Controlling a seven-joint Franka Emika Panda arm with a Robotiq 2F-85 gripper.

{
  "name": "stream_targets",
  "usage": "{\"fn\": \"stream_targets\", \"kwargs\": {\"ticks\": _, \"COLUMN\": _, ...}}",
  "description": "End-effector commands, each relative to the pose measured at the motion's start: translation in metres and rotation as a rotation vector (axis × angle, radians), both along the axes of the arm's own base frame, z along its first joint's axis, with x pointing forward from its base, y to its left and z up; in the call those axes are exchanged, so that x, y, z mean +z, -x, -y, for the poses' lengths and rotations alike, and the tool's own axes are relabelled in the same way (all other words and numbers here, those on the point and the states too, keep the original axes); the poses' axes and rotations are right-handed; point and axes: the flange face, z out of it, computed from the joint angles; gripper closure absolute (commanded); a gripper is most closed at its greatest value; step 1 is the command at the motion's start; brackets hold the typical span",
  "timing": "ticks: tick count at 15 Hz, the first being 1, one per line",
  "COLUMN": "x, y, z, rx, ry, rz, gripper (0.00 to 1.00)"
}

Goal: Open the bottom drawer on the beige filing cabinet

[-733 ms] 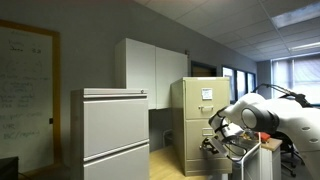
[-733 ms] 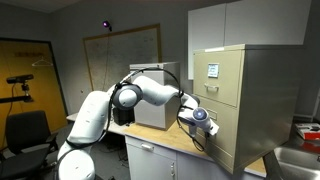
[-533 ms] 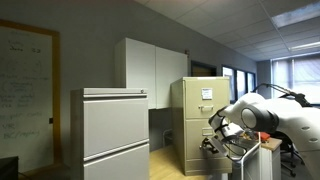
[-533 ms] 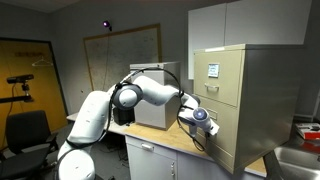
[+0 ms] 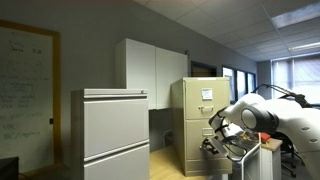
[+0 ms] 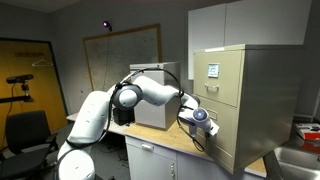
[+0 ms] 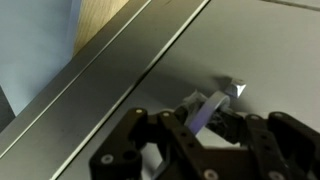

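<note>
The bottom drawer [image 6: 224, 140] is still flush. I need to pull my gripper back, away from the cabinet, to slide the drawer open, and then let go of the drawer's small silver handle.
The beige filing cabinet [image 5: 193, 110] stands on a wooden counter, with a white paper sheet on its top drawer; it shows in both exterior views [image 6: 250, 95]. My gripper [image 6: 208, 128] is pressed against the front of the bottom drawer [image 6: 224, 140], which sits flush with the cabinet. It also shows in an exterior view [image 5: 213, 141]. In the wrist view the drawer front [image 7: 265, 45] fills most of the frame, with the wooden counter and a grey surface at upper left. The small silver pull handle [image 7: 210, 105] lies between my fingertips [image 7: 205, 122], which are closed around it.
A wider light-grey cabinet [image 5: 112, 135] stands near the camera in an exterior view. White wall cupboards [image 5: 150, 68] [image 6: 250, 22] hang beside and above the beige cabinet. The wooden counter [image 6: 165, 140] runs under my arm. A black chair [image 6: 25, 130] stands behind.
</note>
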Motion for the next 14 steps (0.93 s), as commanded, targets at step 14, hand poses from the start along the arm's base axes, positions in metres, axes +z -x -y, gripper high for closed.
{"fn": "stream_targets", "kwargs": {"ticks": 14, "x": -0.028, "y": 0.106, "z": -0.045, "rx": 0.283, "ry": -0.16, "rz": -0.014, "gripper": 0.94}}
